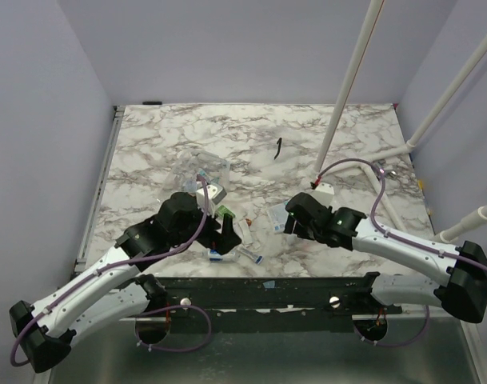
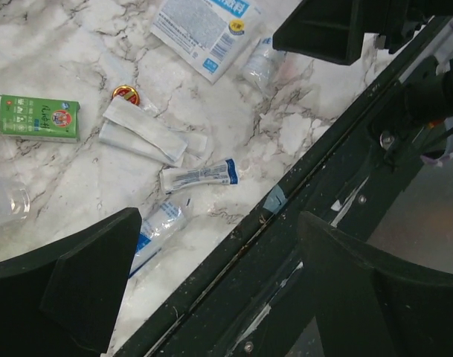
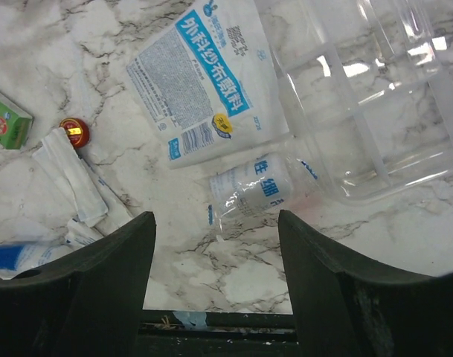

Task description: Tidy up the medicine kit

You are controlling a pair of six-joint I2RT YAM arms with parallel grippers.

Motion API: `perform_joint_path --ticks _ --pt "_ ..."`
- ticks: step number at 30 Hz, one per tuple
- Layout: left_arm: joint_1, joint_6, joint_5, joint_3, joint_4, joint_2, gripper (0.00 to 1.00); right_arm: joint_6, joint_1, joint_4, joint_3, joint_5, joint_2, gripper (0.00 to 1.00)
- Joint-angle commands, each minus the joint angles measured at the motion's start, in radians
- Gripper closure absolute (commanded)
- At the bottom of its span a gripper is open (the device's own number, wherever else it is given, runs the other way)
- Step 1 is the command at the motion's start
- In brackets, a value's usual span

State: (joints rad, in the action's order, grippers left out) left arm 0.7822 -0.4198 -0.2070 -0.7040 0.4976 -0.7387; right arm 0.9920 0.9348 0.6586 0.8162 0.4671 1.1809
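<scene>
The bandage roll [image 3: 259, 186] lies below, crosswise between my right gripper's fingers. The gripper turns next while lowering, to close on the roll's end away from the container.
The medicine kit [image 1: 199, 172], a clear plastic box, lies on the marble table behind my left gripper [image 1: 227, 232]. That gripper [image 2: 219, 223] hangs open and empty over the table's near edge, beside a white tube [image 2: 200, 176] and a blue-white sachet [image 2: 159, 223]. My right gripper [image 1: 289, 218] is also open and empty. In its wrist view the right gripper [image 3: 216, 223] hovers just short of a wrapped bandage roll [image 3: 259, 186]. That roll lies against a clear divided container [image 3: 375, 97]. A blue-white packet [image 3: 204, 74] lies beyond the roll.
A green carton [image 2: 39, 119], a small red tin [image 2: 126, 94] and white gauze packs [image 2: 144, 134] are scattered near the front. A black strip [image 1: 279, 148] lies mid-table. White poles [image 1: 347, 88] lean in at the right. The black rail [image 2: 286, 223] borders the near edge.
</scene>
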Motion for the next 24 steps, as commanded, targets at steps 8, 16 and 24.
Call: perform_joint_path --ticks 8,16,24 --pt "0.113 0.081 0.105 -0.037 0.087 -0.115 0.12 0.256 0.005 0.044 -0.105 0.009 -0.05 0.3" --pt "0.121 0.052 0.13 0.002 0.049 -0.119 0.12 0.364 0.004 -0.017 -0.152 0.008 -0.036 0.29" --pt "0.125 0.032 0.078 0.009 0.008 -0.1 0.12 0.465 0.005 -0.075 -0.172 0.021 0.004 0.31"
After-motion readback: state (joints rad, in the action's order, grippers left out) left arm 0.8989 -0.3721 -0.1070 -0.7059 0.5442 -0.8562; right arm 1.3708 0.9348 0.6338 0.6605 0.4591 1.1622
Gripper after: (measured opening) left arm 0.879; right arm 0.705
